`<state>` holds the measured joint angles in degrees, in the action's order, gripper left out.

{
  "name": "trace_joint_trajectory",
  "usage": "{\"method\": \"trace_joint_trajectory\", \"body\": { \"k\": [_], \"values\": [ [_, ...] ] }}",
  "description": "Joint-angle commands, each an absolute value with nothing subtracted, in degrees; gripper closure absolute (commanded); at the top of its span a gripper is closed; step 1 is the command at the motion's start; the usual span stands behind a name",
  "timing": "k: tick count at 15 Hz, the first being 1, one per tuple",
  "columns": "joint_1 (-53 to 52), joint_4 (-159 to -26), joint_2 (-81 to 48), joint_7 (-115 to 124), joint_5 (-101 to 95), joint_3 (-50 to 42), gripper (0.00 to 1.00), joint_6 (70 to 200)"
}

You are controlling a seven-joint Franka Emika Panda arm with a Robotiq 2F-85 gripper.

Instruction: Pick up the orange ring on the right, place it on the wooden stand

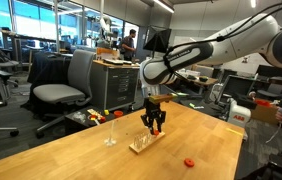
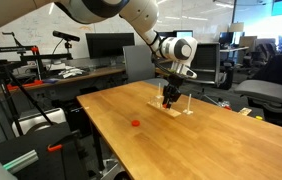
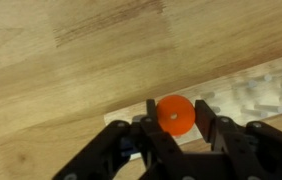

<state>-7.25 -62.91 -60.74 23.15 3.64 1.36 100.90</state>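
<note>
I next need to lower my gripper onto the end of the wooden stand, over which I already hold the orange ring [image 3: 174,114], and let go of the ring there.
My gripper [image 3: 175,122] is shut on the orange ring [image 3: 174,114], one finger on each side of it. A pale spot shows in the ring's hole. The gripper hangs right over the wooden stand [image 3: 249,92], a pale flat board on the table, seen in both exterior views [image 1: 141,145] [image 2: 178,109]. There the gripper [image 1: 155,129] [image 2: 168,100] points straight down at the stand, and the ring shows between the fingers. A second identical orange-red ring [image 1: 189,161] [image 2: 135,124] lies loose on the table, apart from the stand.
A separate thin pale upright [image 1: 111,131] stands on the wooden table [image 1: 71,150] beside the stand. Office chairs [image 1: 61,92] and desks with monitors [image 2: 106,45] surround the table. A red and white object [image 1: 243,113] sits past the table's far edge.
</note>
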Motion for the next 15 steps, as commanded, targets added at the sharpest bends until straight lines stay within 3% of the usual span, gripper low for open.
{"method": "trace_joint_trajectory", "body": {
  "k": [1, 15],
  "values": [
    [-8.0, -59.3, -62.7, 23.8, 4.2, 0.6, 0.81, 97.9],
    [-7.1, -58.2, -64.0, 23.1, 4.5, 0.5, 0.81, 95.4]
  ]
}}
